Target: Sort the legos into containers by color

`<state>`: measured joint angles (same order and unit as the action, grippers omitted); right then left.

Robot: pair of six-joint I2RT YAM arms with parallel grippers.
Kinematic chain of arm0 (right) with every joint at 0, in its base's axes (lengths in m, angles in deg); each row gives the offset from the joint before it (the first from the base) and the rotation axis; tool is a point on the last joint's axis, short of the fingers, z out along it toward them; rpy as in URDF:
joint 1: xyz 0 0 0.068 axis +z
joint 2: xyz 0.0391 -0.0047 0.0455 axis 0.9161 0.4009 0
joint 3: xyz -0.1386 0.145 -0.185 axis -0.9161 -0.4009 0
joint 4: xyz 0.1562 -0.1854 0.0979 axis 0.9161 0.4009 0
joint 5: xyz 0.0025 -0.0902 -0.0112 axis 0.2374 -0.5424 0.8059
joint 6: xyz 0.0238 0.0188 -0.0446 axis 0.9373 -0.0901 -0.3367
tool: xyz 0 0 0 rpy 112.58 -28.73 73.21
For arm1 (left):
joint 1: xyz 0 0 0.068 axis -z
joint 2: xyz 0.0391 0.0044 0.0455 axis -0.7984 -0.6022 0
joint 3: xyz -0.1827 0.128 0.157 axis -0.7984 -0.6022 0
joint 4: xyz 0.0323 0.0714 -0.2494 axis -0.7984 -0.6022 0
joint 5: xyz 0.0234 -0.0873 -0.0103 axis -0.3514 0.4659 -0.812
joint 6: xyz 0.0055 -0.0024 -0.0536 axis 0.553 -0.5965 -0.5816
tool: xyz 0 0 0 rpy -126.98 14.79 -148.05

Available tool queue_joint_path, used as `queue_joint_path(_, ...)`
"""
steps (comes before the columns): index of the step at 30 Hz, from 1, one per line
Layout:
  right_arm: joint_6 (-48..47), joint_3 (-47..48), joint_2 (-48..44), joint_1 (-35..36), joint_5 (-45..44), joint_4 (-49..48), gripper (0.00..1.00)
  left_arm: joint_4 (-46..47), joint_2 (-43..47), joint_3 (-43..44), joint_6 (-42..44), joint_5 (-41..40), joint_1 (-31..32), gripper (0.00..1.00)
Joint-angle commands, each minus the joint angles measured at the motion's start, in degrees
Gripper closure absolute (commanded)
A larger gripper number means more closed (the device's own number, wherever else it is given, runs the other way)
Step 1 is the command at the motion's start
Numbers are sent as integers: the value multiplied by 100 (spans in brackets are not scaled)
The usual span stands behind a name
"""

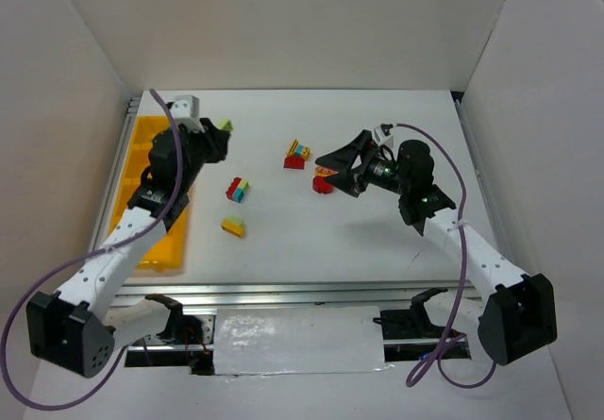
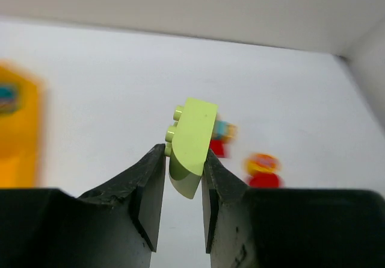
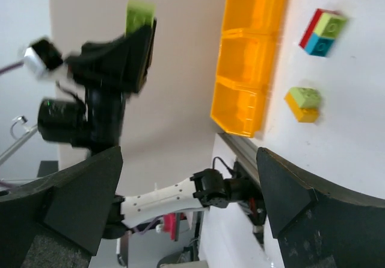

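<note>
I need to move my left gripper to the left in the top view next, over the yellow-orange bin, because the pale green lego is hanging outside it, and the release comes there.
My left gripper (image 2: pixel 183 159) is shut on a pale green lego (image 2: pixel 192 141) and holds it in the air, just right of the yellow-orange bin (image 1: pixel 151 203) with its containers. In the top view that lego (image 1: pixel 224 125) shows at the tip of the left gripper (image 1: pixel 219 135). My right gripper (image 1: pixel 328 163) stands open, with nothing between its fingers, over a red and yellow lego (image 1: pixel 325 184). On the table lie a red-yellow-teal clump (image 1: pixel 237 190), a yellow and green clump (image 1: pixel 232 226) and another mixed clump (image 1: pixel 297 154).
The bin (image 3: pixel 249 57) lies along the table's left edge, and something teal shows blurred inside it (image 2: pixel 7 93). White walls close in the left, back and right sides. A metal rail (image 1: pixel 302 293) runs along the near edge.
</note>
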<state>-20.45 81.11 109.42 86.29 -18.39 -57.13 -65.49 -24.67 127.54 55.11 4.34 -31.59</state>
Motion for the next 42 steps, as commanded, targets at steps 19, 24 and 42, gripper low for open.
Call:
queue_joint_path(19, -1469, 104, 9, -50, 339, 410, 0, -3337, -3744, 2458, -2721, -3697, -2552, 70)
queue_joint_path(24, -1645, 262, 307, -41, 313, 611, 0, -3373, -3894, 2459, -2826, -3645, -2596, 1)
queue_joint_path(42, -2330, 324, 431, -6, 348, 1025, 0, -2722, -3481, 2346, -49, -490, -628, 0)
